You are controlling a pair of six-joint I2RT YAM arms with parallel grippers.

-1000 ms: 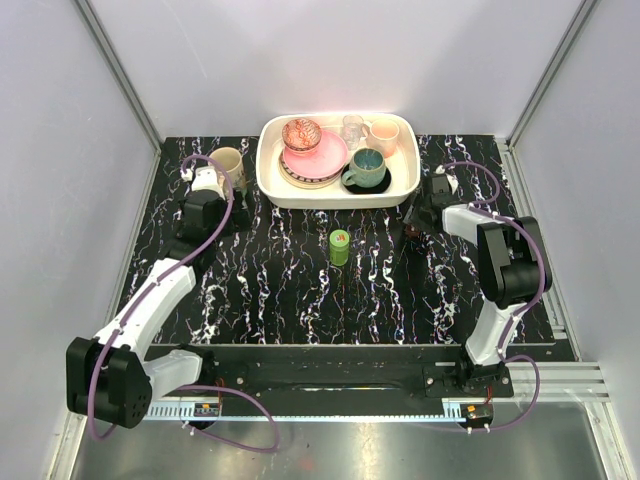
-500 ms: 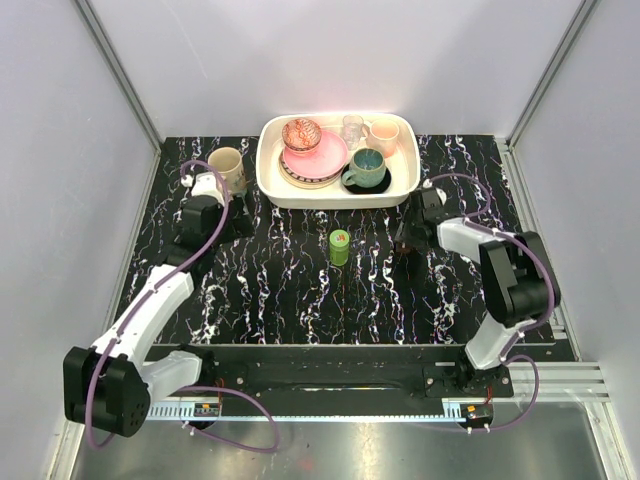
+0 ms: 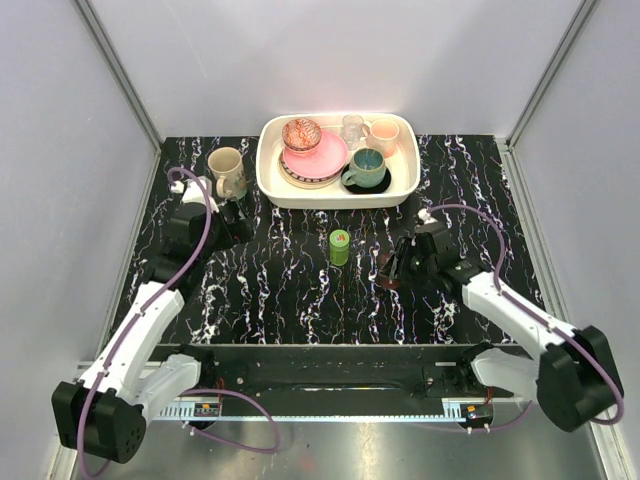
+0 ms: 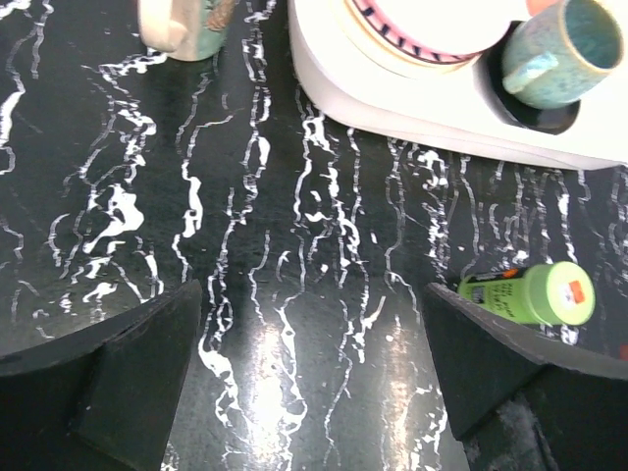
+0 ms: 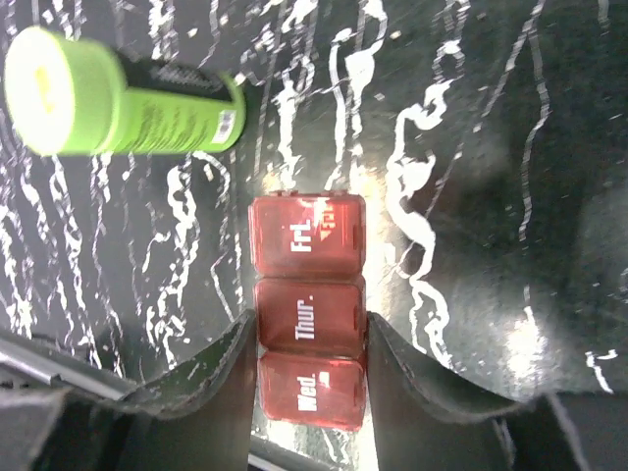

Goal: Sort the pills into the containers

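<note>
My right gripper moves back and to the left in the top view next, then lowers the case (image 3: 384, 273) by the table's near edge, where it is empty.
The containers are one small dark-red oblong case (image 5: 307, 294) with lids marked Wed, Thur and Fri, and my right gripper (image 5: 307, 343) is shut on it, one finger against each long side. From above, the case (image 3: 384, 273) and the right gripper (image 3: 392, 270) sit right of the table's middle. A green bottle (image 3: 340, 246) stands just left of them and shows again in the right wrist view (image 5: 118, 93). My left gripper (image 4: 314, 324) is open over bare tabletop, with the bottle (image 4: 530, 292) by its right finger. No loose pills show.
A white tray (image 3: 268, 178) of crockery fills the back middle, and its rim (image 4: 392, 103) lies ahead of the left gripper (image 3: 235, 222). A beige mug (image 3: 226, 168) stands left of the tray. Grey walls enclose the table.
My right arm has swung from beside the tray's right corner toward the near middle, carrying the case. The left arm has drawn back a little from the mug.
</note>
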